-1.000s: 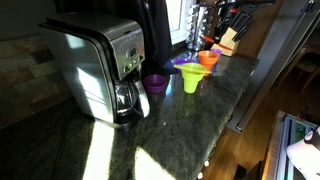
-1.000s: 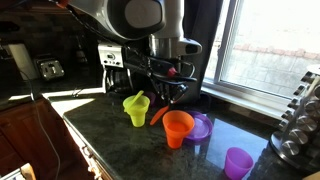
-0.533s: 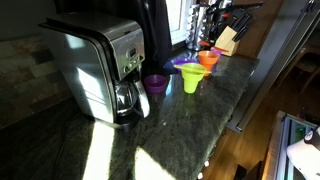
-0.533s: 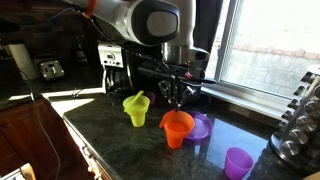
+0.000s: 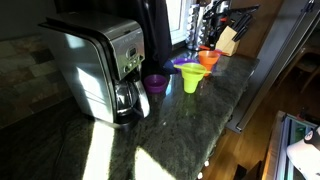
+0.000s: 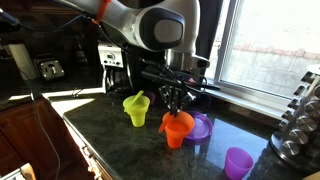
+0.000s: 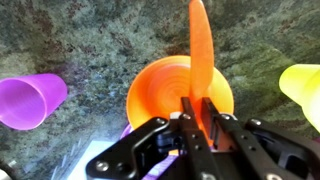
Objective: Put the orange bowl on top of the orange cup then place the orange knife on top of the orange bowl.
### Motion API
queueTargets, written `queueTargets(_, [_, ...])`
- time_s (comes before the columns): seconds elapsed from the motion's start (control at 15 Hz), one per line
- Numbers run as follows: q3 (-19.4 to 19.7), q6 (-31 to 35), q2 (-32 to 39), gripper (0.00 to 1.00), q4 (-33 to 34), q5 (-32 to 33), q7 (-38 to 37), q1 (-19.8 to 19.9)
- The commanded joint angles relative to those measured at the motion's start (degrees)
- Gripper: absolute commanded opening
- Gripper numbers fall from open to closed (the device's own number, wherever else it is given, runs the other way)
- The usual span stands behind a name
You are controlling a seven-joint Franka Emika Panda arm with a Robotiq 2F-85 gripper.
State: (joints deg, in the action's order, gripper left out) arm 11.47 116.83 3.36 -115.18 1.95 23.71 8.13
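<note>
I should lower slightly into the orange bowl's opening next, then release the orange knife (image 7: 200,45).
In the wrist view my gripper (image 7: 199,105) is shut on the orange knife (image 7: 200,45). The knife's blade reaches out over the orange bowl (image 7: 165,90) directly below. In an exterior view my gripper (image 6: 177,100) hangs just above the orange bowl (image 6: 177,121), which sits on top of the orange cup (image 6: 176,138). The knife looks held a little above the bowl; I cannot tell if it touches. The orange stack also shows in an exterior view (image 5: 208,60).
A yellow-green cup (image 6: 136,108) stands beside the stack, and a purple bowl (image 6: 201,127) lies behind it. A small purple cup (image 6: 238,161) stands near the counter's end. A coffee maker (image 5: 100,65) and a knife block (image 5: 228,40) stand on the dark stone counter (image 5: 160,130).
My gripper has moved with the orange knife slightly down, still above the orange bowl. The cups and bowls have not moved.
</note>
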Motion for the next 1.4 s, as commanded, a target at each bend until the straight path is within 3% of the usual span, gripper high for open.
queueTargets(0.0, [-0.8,-1.9,1.4,0.04,1.3,0.0,1.0,1.2])
queueTargets(1.33, [-1.3,-1.6,4.0,0.04,2.9,-1.4,2.2,2.0])
